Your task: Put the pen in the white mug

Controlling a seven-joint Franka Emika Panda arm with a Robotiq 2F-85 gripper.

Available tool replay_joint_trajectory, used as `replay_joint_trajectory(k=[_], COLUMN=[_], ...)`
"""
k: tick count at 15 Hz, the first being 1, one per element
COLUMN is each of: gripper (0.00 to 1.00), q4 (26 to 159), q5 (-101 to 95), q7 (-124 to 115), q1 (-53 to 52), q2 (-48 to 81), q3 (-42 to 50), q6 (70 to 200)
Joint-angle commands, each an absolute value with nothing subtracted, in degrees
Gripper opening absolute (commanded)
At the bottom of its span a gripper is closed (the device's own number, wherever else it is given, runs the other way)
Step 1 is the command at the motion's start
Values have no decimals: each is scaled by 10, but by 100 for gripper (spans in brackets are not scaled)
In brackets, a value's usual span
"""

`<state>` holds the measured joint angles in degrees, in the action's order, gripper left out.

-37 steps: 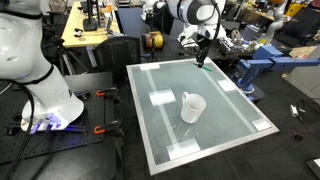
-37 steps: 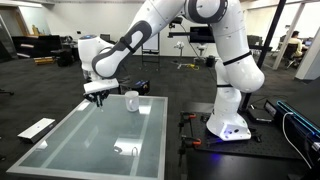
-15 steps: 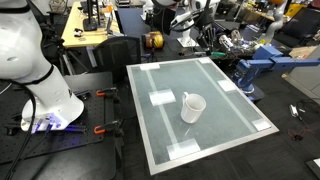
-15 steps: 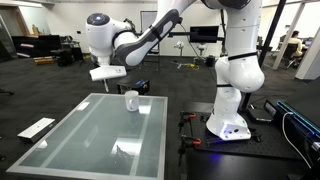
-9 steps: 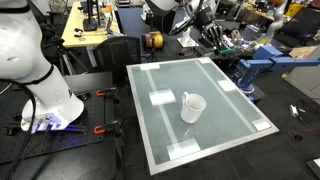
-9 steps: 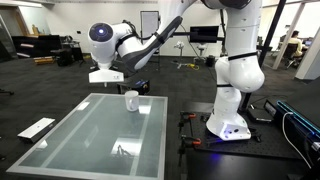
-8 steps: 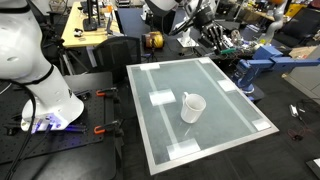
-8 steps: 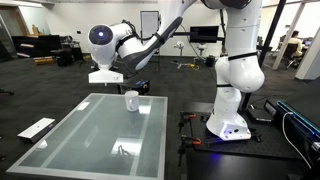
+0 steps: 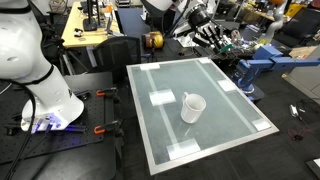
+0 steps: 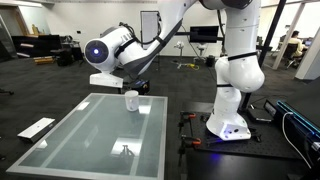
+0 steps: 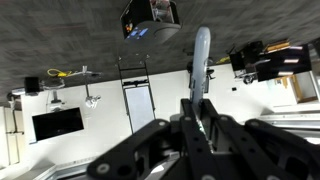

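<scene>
My gripper moves over the table and down next, protruding pen first, and releases it. The mug's opening (image 9: 195, 101) lies below my gripper, in from the table's far edge.
The white mug (image 9: 192, 107) stands upright on the glass-topped table (image 9: 205, 78), right of its middle, and shows in both exterior views (image 10: 131, 100). My gripper (image 9: 205, 37) is raised above the table's far edge, well away from the mug. In the wrist view the gripper (image 11: 197, 108) is shut on the pen (image 11: 201, 55), a thin greyish-green stick that sticks out past the fingertips. The wrist camera faces the room and floor, not the table. The pen shows as a small green stick in the gripper in the first exterior view, but is out of sight in the second.
White patches (image 9: 160, 98) of reflected light mark the glass top (image 10: 90, 135). The robot's white base (image 10: 232, 110) stands beside the table. Cluttered benches and a blue machine (image 9: 256, 66) lie beyond the far edge. A black cart (image 9: 105, 55) stands nearby.
The arm has risen from just above the table's far edge and swung the wrist upward and outward. The mug has not moved.
</scene>
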<state>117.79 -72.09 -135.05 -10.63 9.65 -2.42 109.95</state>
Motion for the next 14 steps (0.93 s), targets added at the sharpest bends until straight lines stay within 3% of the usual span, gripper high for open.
replay_joint_trajectory(k=[1,14], gripper=[4,4], q4=[1172,1163], q5=[-735,-725], q7=[-1400,-1341], q1=[-105,-101], q2=[110,164], q3=[-41,-49], q6=[1021,883])
